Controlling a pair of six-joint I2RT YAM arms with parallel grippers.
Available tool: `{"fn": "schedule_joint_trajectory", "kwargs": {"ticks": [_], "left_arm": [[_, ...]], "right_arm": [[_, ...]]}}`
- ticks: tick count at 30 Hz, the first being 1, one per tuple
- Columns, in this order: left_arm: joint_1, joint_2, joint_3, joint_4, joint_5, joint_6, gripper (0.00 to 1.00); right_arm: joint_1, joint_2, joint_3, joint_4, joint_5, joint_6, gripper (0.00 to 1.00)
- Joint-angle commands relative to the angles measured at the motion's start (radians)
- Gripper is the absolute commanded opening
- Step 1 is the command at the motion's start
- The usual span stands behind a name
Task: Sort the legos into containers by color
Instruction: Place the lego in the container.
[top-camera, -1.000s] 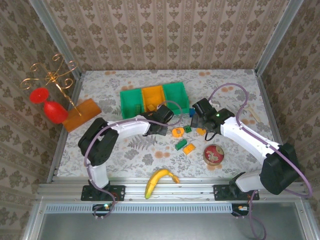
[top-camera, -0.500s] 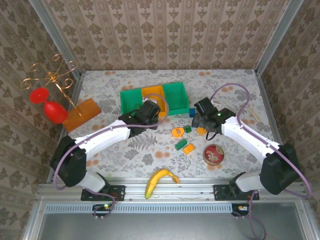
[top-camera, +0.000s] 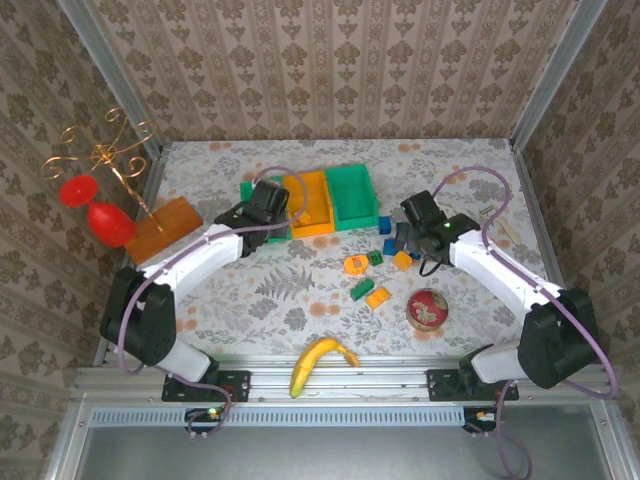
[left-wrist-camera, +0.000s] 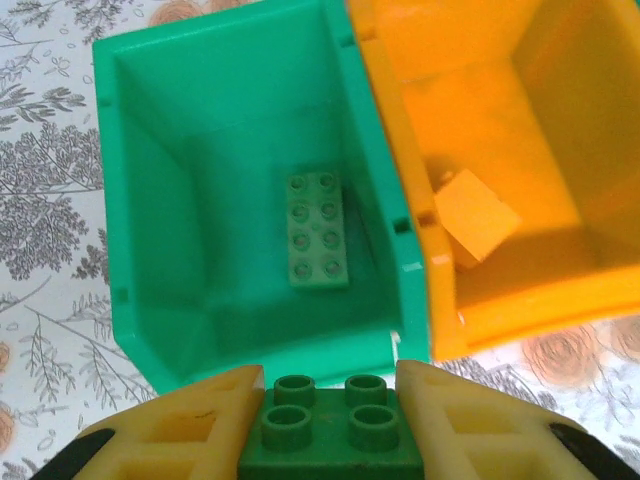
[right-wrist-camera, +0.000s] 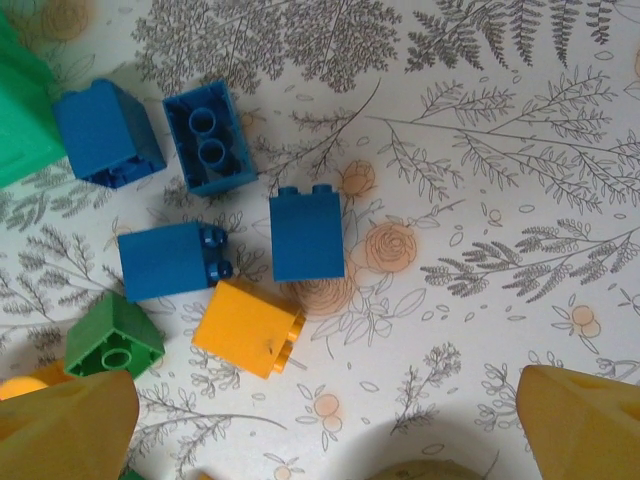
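Next, the left gripper moves outward and down over the container holding the flat green lego (left-wrist-camera: 318, 230), then releases its same-colored lego there.
My left gripper (left-wrist-camera: 330, 386) is shut on a green four-stud lego (left-wrist-camera: 330, 430) and hangs over the near edge of the left green container (left-wrist-camera: 150, 200). A flat green lego (left-wrist-camera: 318, 230) lies on that bin's floor. The orange container (left-wrist-camera: 560, 130) beside it holds an orange lego (left-wrist-camera: 475, 225). In the top view the left gripper (top-camera: 264, 203) sits at the row of containers (top-camera: 352, 190). My right gripper (right-wrist-camera: 320, 420) is open above loose legos: several blue ones (right-wrist-camera: 307, 235), an orange one (right-wrist-camera: 245, 328) and a green one (right-wrist-camera: 112, 345).
More legos (top-camera: 361, 289) lie mid-table. A round red-rimmed tin (top-camera: 427, 309) stands near the right arm and a banana (top-camera: 320, 360) lies at the front edge. An orange board (top-camera: 165, 228) and a red glass (top-camera: 110, 222) sit far left.
The left arm has swung left from the middle of the table to the left green bin, carrying the green lego. The right gripper has drifted slightly right, still open.
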Motion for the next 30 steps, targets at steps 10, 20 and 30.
{"fn": "schedule_joint_trajectory", "kwargs": {"ticks": [10,20,30], "left_arm": [[0.100,0.179,0.165,0.001,0.038,0.071,0.29],[0.165,0.231,0.203,-0.001,0.037,0.081,0.35],[0.172,0.248,0.220,-0.004,0.045,0.091,0.52]], "right_arm": [[-0.121,0.212,0.087,0.054,-0.164,-0.157,0.90],[-0.150,0.376,0.212,0.062,-0.211,-0.215,0.86],[-0.158,0.445,0.300,0.060,-0.236,-0.246,0.84]]}}
